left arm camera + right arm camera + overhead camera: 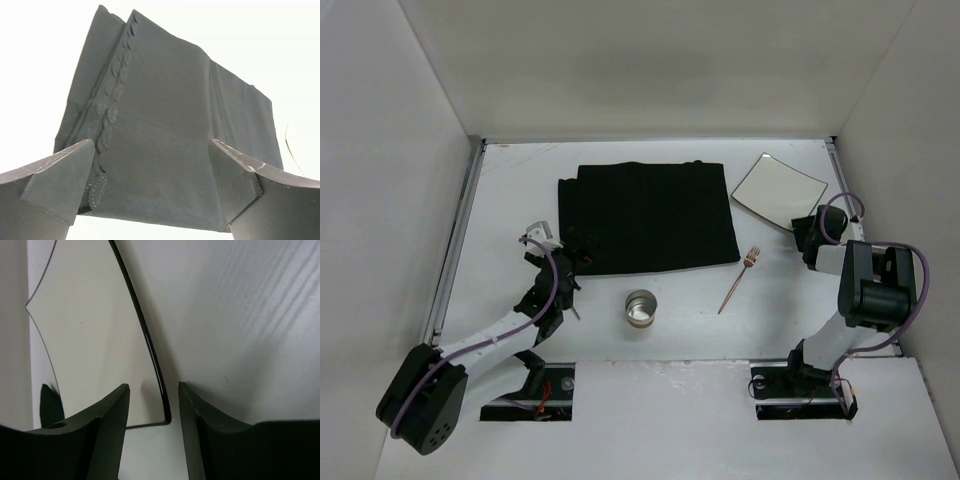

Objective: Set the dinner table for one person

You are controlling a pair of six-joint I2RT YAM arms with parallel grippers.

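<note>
I need to ease my right gripper a bit farther onto the plate's near rim corner (791, 229) (165, 408) next and then close it. That corner is between its fingers, with gaps on both sides.
A black cloth mat (645, 215) lies in the middle of the white dinner table (510, 190). A glossy white square plate (778, 188) lies at the back right. A copper fork (740, 278) lies just off the mat's near right corner, and a metal cup (641, 309) stands in front of the mat. My left gripper (572, 258) is open at the mat's near left corner. In the left wrist view the mat (170, 115) fills the space between its wide-open gripper (152, 175). My right gripper (804, 230) is open and straddles the plate's (90, 340) dark rim at its near corner, with gaps on both sides (154, 390).
Thin metal rails (460, 220) run along the table's sides, with white walls beyond them. The right arm's body (870, 285) stands near the right rail. The arm bases sit at the near edge.
</note>
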